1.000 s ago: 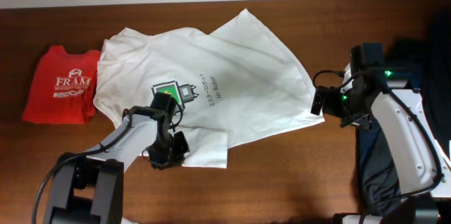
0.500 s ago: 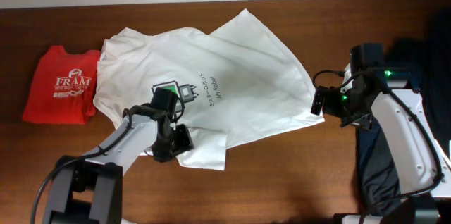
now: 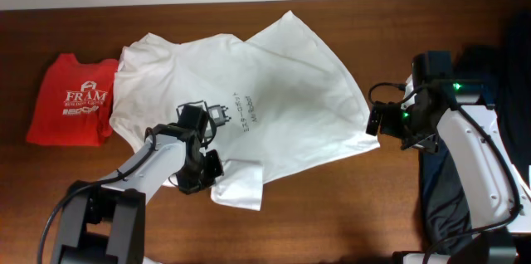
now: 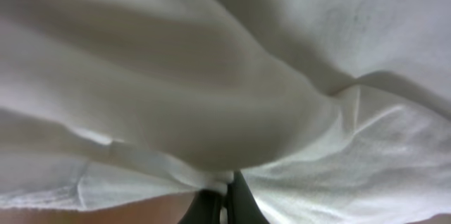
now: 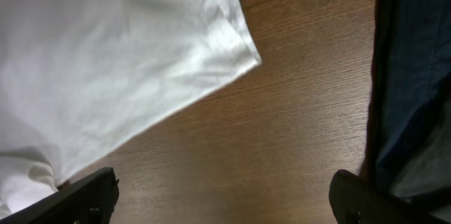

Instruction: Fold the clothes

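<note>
I will next lower my open right gripper onto the white T-shirt's pointed corner [image 3: 372, 144] [image 5: 249, 62] below it. My left gripper is already holding the shirt's other side.
The large white T-shirt [image 3: 274, 90] lies spread and wrinkled across the middle of the wooden table, its small print partly hidden by my left arm. My left gripper [image 3: 202, 173] is shut on a pinch of the shirt's near left cloth [image 4: 225, 180] and white fabric fills the left wrist view. My right gripper [image 3: 383, 119] is open and empty, raised above the shirt's right corner [image 5: 239, 48].
A folded red T-shirt [image 3: 73, 98] with white lettering lies at the far left. A dark blue garment [image 3: 498, 73] lies at the right edge, also in the right wrist view [image 5: 416, 76]. Bare wood [image 3: 332, 206] runs along the front.
My left gripper has pulled the shirt's near edge; the cloth shifted toward the front and slightly left, and my left arm covers part of the print. The right arm has not moved.
</note>
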Tool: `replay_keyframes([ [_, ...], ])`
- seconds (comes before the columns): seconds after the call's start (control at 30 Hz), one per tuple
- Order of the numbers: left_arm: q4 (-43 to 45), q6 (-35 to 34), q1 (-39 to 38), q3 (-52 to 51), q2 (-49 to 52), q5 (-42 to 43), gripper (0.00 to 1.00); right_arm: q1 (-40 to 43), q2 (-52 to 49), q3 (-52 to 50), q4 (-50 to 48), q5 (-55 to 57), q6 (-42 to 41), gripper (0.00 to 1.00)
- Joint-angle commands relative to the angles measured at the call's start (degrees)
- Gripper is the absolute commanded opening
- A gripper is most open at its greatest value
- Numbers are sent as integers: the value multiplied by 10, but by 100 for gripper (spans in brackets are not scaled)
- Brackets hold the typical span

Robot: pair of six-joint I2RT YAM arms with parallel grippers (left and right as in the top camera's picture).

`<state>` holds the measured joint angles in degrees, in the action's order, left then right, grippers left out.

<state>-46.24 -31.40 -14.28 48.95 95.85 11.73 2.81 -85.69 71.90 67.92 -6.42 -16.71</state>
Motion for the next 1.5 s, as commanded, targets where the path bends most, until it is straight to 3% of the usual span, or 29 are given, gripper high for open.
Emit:
replay_keyframes([
  [0.0,-64,50,28,-10,-10,-43,0,2,-2,-3,1,11,-1,99],
  [0.1,-95,97,83,-10,-49,-53,3,2,-3,-14,3,8,-1,99],
  [0.27,-110,99,103,-10,-68,-52,0,2,-24,-77,-12,-10,-3,99],
  [0.4,-154,98,103,-10,-68,-80,0,2,-38,-151,-103,-74,-3,99],
  [0.57,-149,98,103,-10,-68,-84,0,2,-41,-224,-204,-69,-56,100],
  [0.6,-147,99,103,-10,-68,-83,0,2,-41,-252,-255,-71,-64,94],
  [0.73,-144,99,103,-10,-68,-83,0,2,-41,-294,-364,-71,-68,86],
  [0.93,-132,98,103,-10,-68,-83,0,2,-41,-297,-419,-71,-68,80],
  [1.13,-125,98,103,-10,-68,-83,0,2,-67,-297,-448,-69,-68,64],
  [1.2,-125,98,103,-10,-68,-83,0,2,-81,-297,-448,-69,-68,51],
  [1.37,-122,98,103,-10,-68,-83,0,2,-84,-297,-446,-69,-68,8],
  [1.47,-110,101,103,-6,-68,-84,0,2,-80,-279,-407,-69,-67,4],
])
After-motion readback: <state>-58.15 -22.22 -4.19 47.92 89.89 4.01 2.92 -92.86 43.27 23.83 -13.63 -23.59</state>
